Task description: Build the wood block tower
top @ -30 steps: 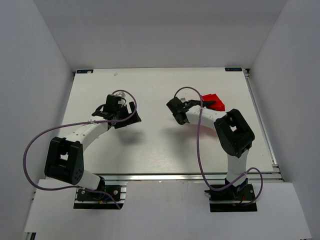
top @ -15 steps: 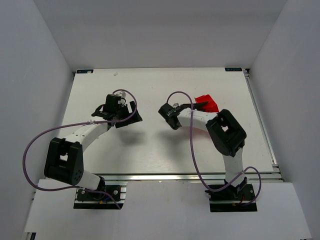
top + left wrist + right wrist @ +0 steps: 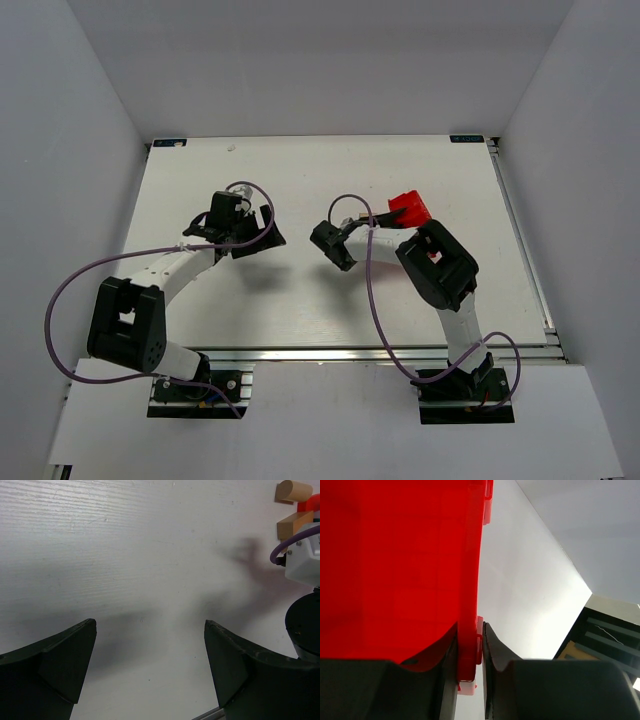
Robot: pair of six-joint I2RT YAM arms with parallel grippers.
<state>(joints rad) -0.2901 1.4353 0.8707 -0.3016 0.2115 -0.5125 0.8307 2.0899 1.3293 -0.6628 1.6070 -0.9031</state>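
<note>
My right gripper holds the red bin (image 3: pixel 408 207) and needs to swing to the right in the top view. It should then set the bin down onto the table there, which is bare of blocks (image 3: pixel 294 526).
My right gripper (image 3: pixel 378 220) is shut on the wall of the red plastic bin (image 3: pixel 408 207); in the right wrist view the jaws (image 3: pixel 470 647) pinch the bin's rim (image 3: pixel 469 580), and the bin fills the left of that view. My left gripper (image 3: pixel 266 233) is open and empty over bare table (image 3: pixel 150 630). In the left wrist view, at the top right corner, a tan wooden cylinder (image 3: pixel 292 491), a red piece (image 3: pixel 311 503) and a tan block (image 3: pixel 294 526) lie close together beside my right arm. A teal wedge is not in view.
The white table (image 3: pixel 300 290) is walled on three sides, with a metal rail along its near edge. My right arm's wrist and purple cable (image 3: pixel 300 555) stand at the right of the left wrist view. In the top view the blocks are hidden.
My right arm has swung its wrist leftward and the red bin has moved left with it, tilting in the grip. My left arm has barely moved.
</note>
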